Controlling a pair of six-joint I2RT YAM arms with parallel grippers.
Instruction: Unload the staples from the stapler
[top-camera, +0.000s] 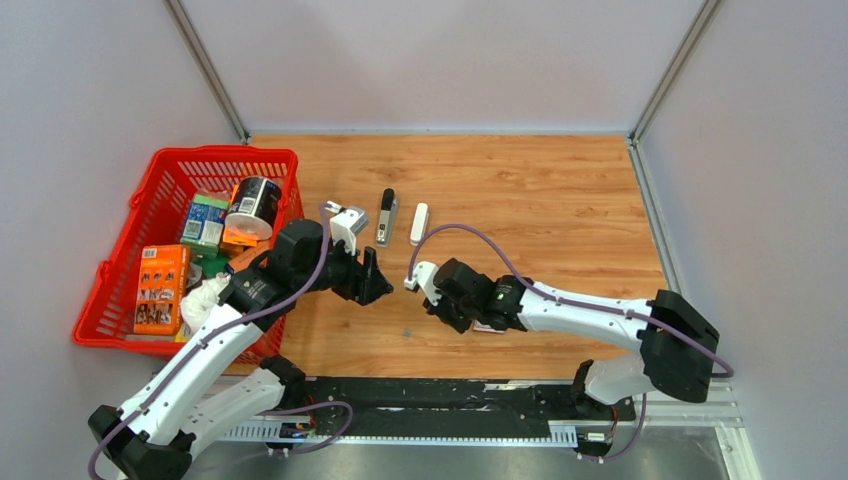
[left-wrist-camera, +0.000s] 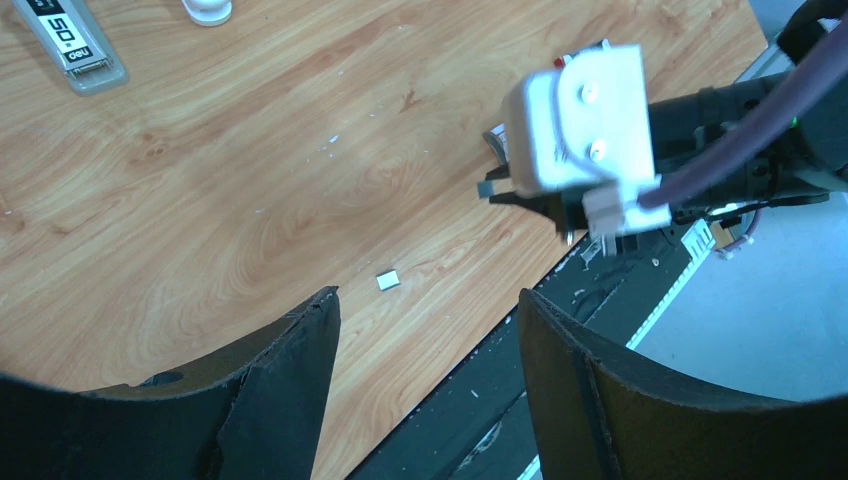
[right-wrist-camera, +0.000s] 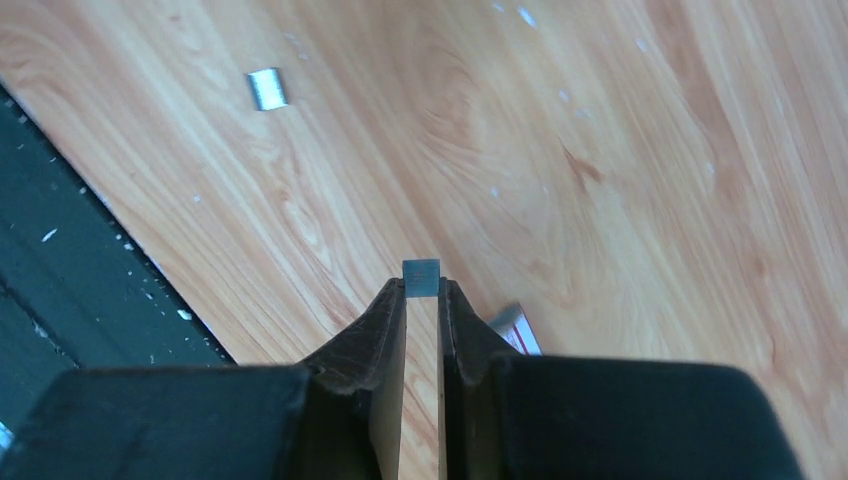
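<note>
Next I will swing my right gripper toward the right in the top view, past the flat box onto the red-edged box beyond, since its fingers pinch the staples.
A white thing (top-camera: 419, 223) lies on the wooden table beside a grey, black-tipped stapler. That stapler (left-wrist-camera: 75, 45) shows at the top left of the left wrist view. My right gripper (right-wrist-camera: 421, 290) is shut on a small grey block of staples (right-wrist-camera: 421, 277), pinched at its fingertips just above the table. A second small staple piece (right-wrist-camera: 266, 88) lies loose on the wood near the front edge, below my left gripper (left-wrist-camera: 428, 300). That gripper is open and holds nothing. It hovers left of the right gripper (top-camera: 440, 308).
A red basket (top-camera: 225, 152) full of boxes and a tin stands at the left. A small red-and-white flat box (right-wrist-camera: 515, 328) lies on the table under my right gripper. The black rail (top-camera: 450, 395) runs along the near table edge.
</note>
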